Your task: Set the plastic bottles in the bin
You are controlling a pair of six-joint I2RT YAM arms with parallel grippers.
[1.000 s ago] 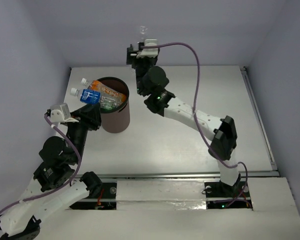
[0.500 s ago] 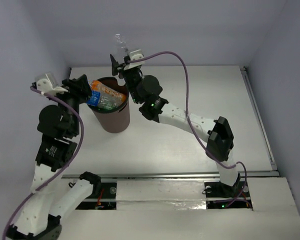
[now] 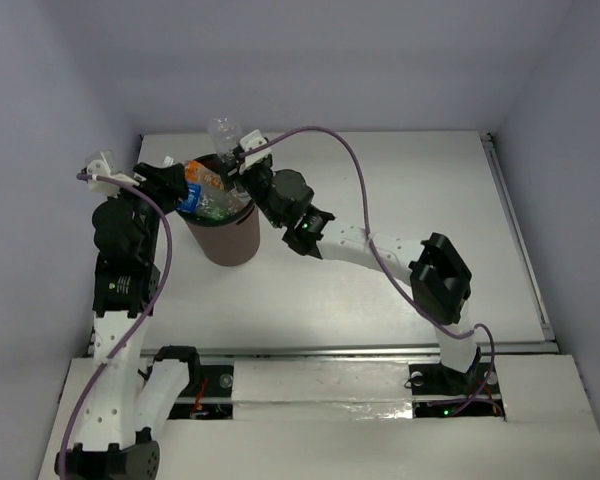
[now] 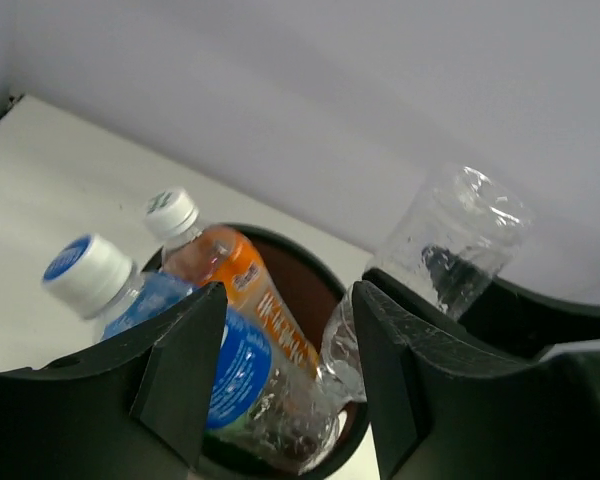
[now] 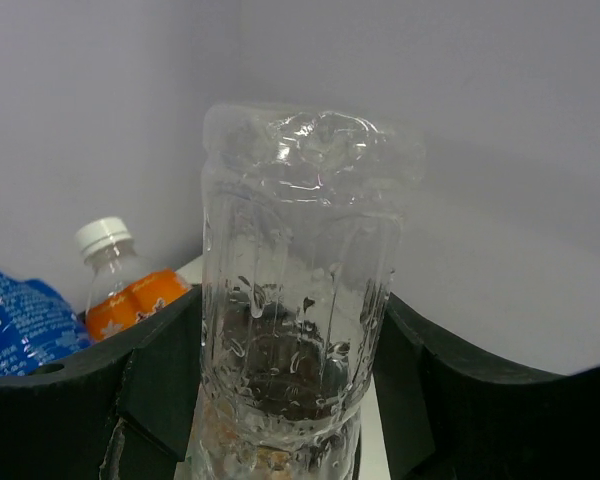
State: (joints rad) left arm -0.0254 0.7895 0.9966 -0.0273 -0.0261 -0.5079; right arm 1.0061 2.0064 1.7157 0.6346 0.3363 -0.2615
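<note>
The clear bottle's lower end reaches inside the bin, so the robot's right gripper will go down slightly toward the opening beside the orange bottle and let go.
The dark brown bin stands at the back left of the table with several plastic bottles in it. An orange bottle with a white cap and a blue-labelled clear bottle lean out over its left rim. My left gripper hangs at that rim, open. The blue-labelled bottle lies just beyond its fingers, with a gap on the right side. My right gripper is shut on a clear bottle, held base-up over the bin's back rim.
The white tabletop stretches right of the bin, with a rail along its right edge. Pale walls close in at the back and on both sides. A purple cable loops above the right arm.
My left arm rose and swung in to the bin's left rim, and its jaws have widened off the blue-labelled bottle. My right arm carried the clear bottle left and down over the bin.
</note>
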